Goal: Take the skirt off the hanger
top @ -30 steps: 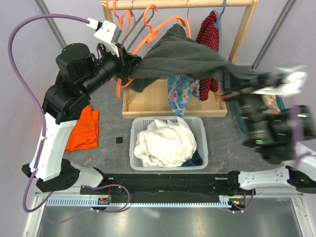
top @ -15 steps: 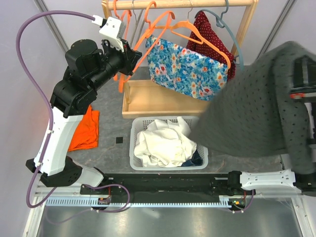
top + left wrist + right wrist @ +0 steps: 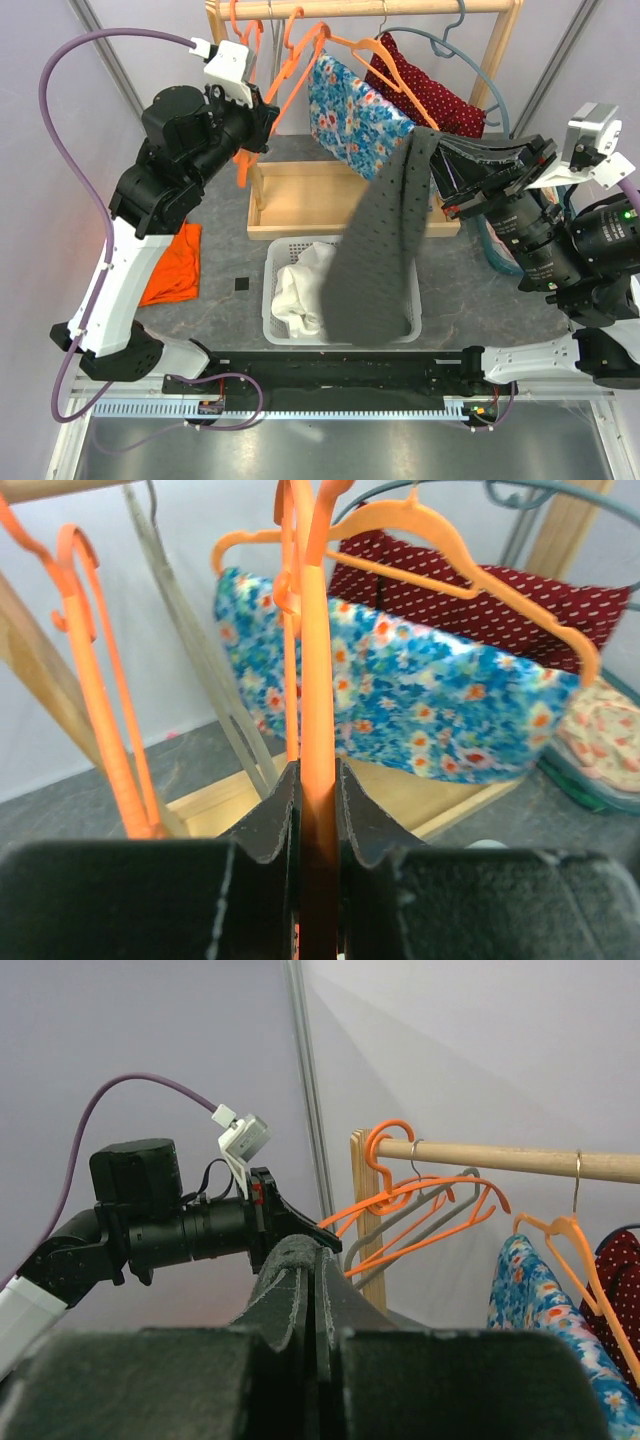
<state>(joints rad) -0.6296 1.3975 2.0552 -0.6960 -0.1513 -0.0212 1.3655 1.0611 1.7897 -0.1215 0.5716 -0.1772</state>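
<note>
The skirt is already off the hanger's bar. Next I will move the orange hanger (image 3: 298, 72) in my left gripper outward toward the wooden bar and let go of it there.
The dark grey dotted skirt (image 3: 380, 250) hangs free in a long fold over the white basket, off the hanger. My right gripper (image 3: 442, 178) is shut on its top edge; in the right wrist view grey fabric (image 3: 292, 1256) wraps over the gripper's (image 3: 313, 1252) fingertips. The bare orange hanger (image 3: 298, 72) is held up off the wooden rail (image 3: 400, 8), and my left gripper (image 3: 266, 118) is shut on it. The left wrist view has the hanger's orange bar (image 3: 318, 670) pinched between the jaws of that gripper (image 3: 318, 780).
A blue floral garment (image 3: 355, 115) and a red dotted one (image 3: 430, 95) hang on the rail's other hangers. Below lie a wooden tray (image 3: 300, 200), a white basket (image 3: 412, 262) with white clothes (image 3: 295, 290), an orange cloth (image 3: 170, 265), and a teal basket (image 3: 495, 252).
The skirt has come off the orange hanger. My right gripper swung it wide to the right, then brought it back so that it hangs over the basket. The left arm sank slightly with the hanger.
</note>
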